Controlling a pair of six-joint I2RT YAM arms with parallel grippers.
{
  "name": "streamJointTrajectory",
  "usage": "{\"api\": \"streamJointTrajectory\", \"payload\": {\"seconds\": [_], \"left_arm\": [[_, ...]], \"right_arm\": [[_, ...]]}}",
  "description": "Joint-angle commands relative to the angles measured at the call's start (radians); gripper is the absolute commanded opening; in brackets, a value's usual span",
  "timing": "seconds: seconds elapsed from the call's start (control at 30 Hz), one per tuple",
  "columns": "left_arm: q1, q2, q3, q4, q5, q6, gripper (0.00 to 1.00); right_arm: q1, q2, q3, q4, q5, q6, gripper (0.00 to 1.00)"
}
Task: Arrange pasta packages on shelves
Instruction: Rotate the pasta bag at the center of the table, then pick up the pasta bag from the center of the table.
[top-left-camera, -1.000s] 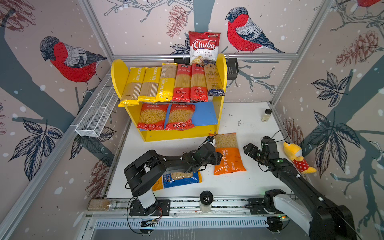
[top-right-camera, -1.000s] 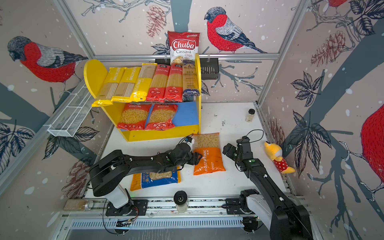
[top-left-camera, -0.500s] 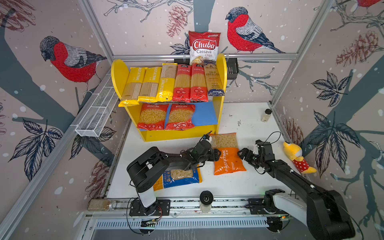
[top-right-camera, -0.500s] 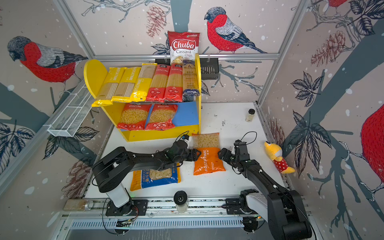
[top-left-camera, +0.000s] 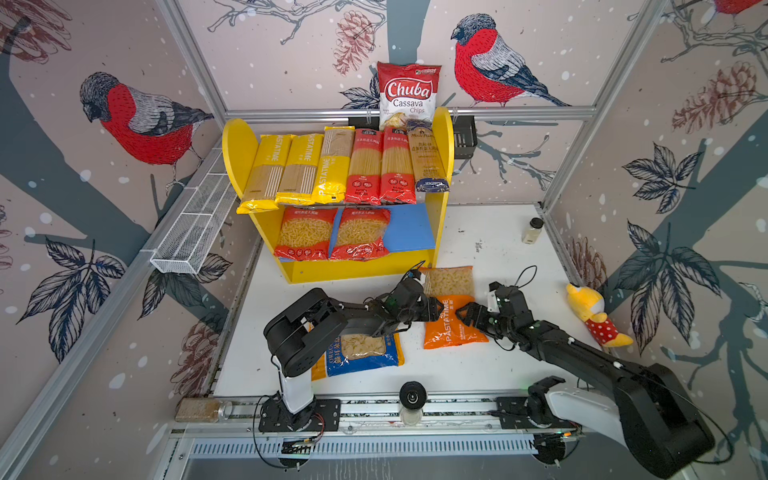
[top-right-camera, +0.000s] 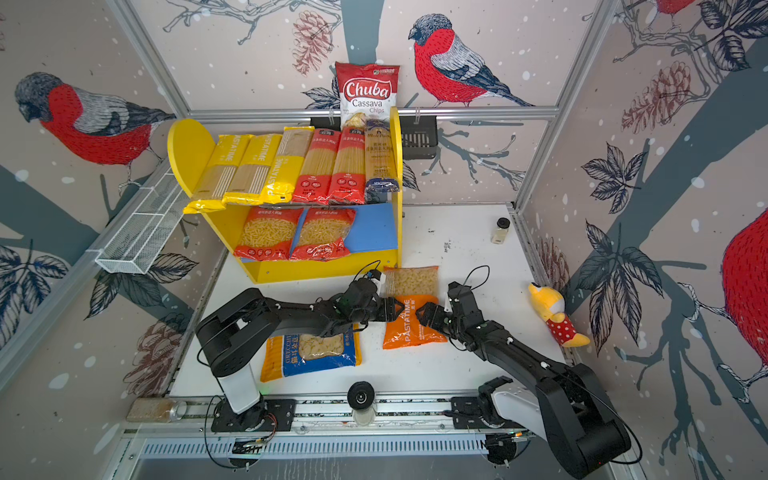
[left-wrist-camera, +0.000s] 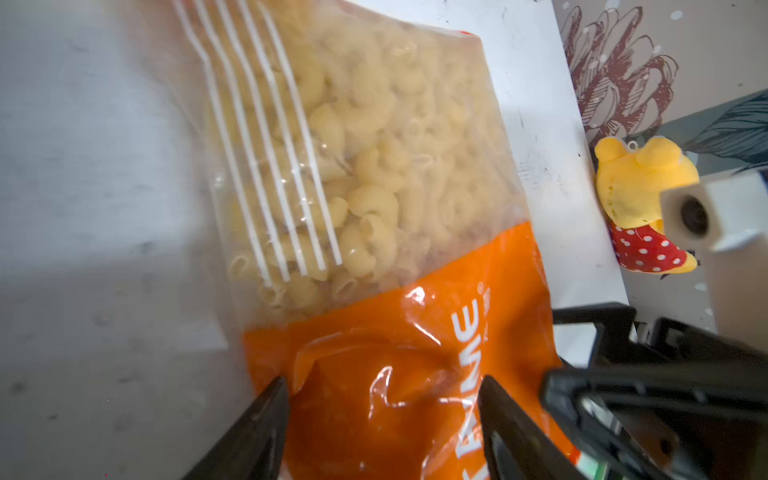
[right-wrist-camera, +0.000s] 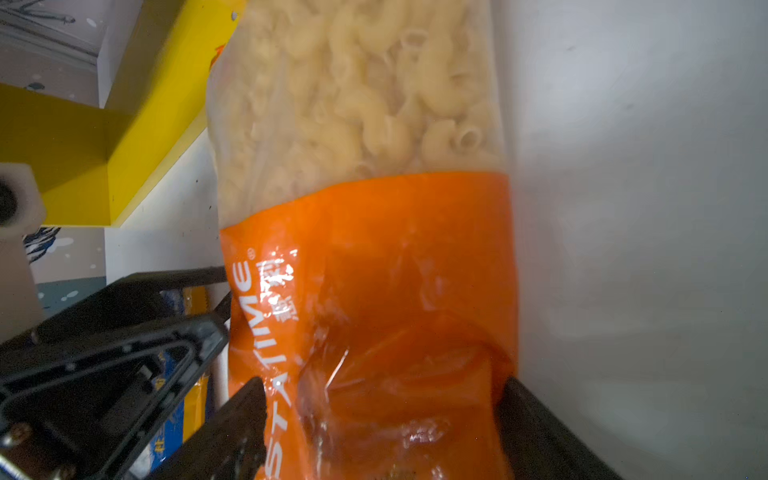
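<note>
I should slide my right gripper outward along the bag next and close it on the orange edge by the clear macaroni window (top-left-camera: 470, 298) (right-wrist-camera: 484, 240), because that edge is outward of my right gripper.
The orange Pastatime macaroni bag (top-left-camera: 451, 328) lies flat on the white table in front of the shelves (top-left-camera: 235, 153). My left gripper (top-left-camera: 436, 309) is at the bag's left edge and my right gripper (top-left-camera: 463, 313) at its right edge. Both are open, each with the bag's orange half between its fingers, as the left wrist view (left-wrist-camera: 384, 390) and the right wrist view (right-wrist-camera: 380, 395) show. A blue-yellow bag (top-left-camera: 357, 349) lies partly under the left arm. Several long packs fill the upper board. Two red bags (top-left-camera: 305, 235) sit on the blue lower board (top-left-camera: 409, 228).
A Chuba chips bag (top-left-camera: 409, 93) stands behind the shelves beside a black basket (top-left-camera: 463, 137). A white wire basket (top-left-camera: 191, 228) hangs on the left wall. A small jar (top-left-camera: 532, 230) and a yellow plush toy (top-left-camera: 594, 311) lie at the right.
My right gripper has swung left onto the orange bag's right side. My left gripper has settled at the bag's left edge. The bag has hardly shifted.
</note>
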Motion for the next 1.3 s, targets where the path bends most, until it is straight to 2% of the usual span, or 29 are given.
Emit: {"api": "streamJointTrajectory", "payload": {"seconds": [0.0, 0.13, 0.23, 0.33, 0.5, 0.7, 0.8, 0.97, 1.0, 1.13, 1.27], "left_arm": [[0.014, -0.034, -0.001, -0.099, -0.014, 0.032, 0.70], [0.045, -0.067, -0.027, -0.131, -0.009, 0.057, 0.70], [0.085, -0.060, -0.061, -0.037, 0.096, -0.008, 0.71], [0.102, -0.047, -0.108, 0.111, 0.145, -0.075, 0.72], [0.087, -0.003, -0.086, 0.127, 0.165, -0.090, 0.71], [0.080, 0.029, -0.083, 0.165, 0.180, -0.105, 0.70], [0.083, 0.046, -0.094, 0.241, 0.219, -0.133, 0.69], [0.109, 0.061, -0.160, 0.416, 0.258, -0.222, 0.67], [0.109, 0.058, -0.163, 0.421, 0.258, -0.222, 0.67], [0.111, 0.040, -0.167, 0.413, 0.256, -0.220, 0.67], [0.113, 0.014, -0.173, 0.423, 0.256, -0.228, 0.67]], "right_arm": [[-0.030, -0.033, 0.016, -0.014, -0.006, -0.003, 0.90], [-0.196, -0.040, -0.001, -0.016, -0.061, -0.053, 0.93], [-0.239, -0.001, 0.030, -0.014, -0.064, -0.093, 0.94], [-0.240, 0.056, 0.048, 0.015, -0.085, -0.103, 0.94], [-0.213, 0.127, 0.052, 0.077, -0.108, -0.097, 0.93], [-0.123, 0.215, 0.069, 0.134, -0.110, -0.094, 0.89], [-0.104, 0.222, 0.049, 0.211, -0.154, -0.059, 0.80], [-0.107, 0.147, -0.006, 0.339, -0.203, 0.034, 0.44], [-0.105, 0.148, -0.005, 0.338, -0.203, 0.039, 0.40], [-0.093, 0.113, 0.007, 0.332, -0.204, 0.071, 0.28], [-0.031, 0.078, 0.041, 0.305, -0.159, 0.077, 0.15]]}}
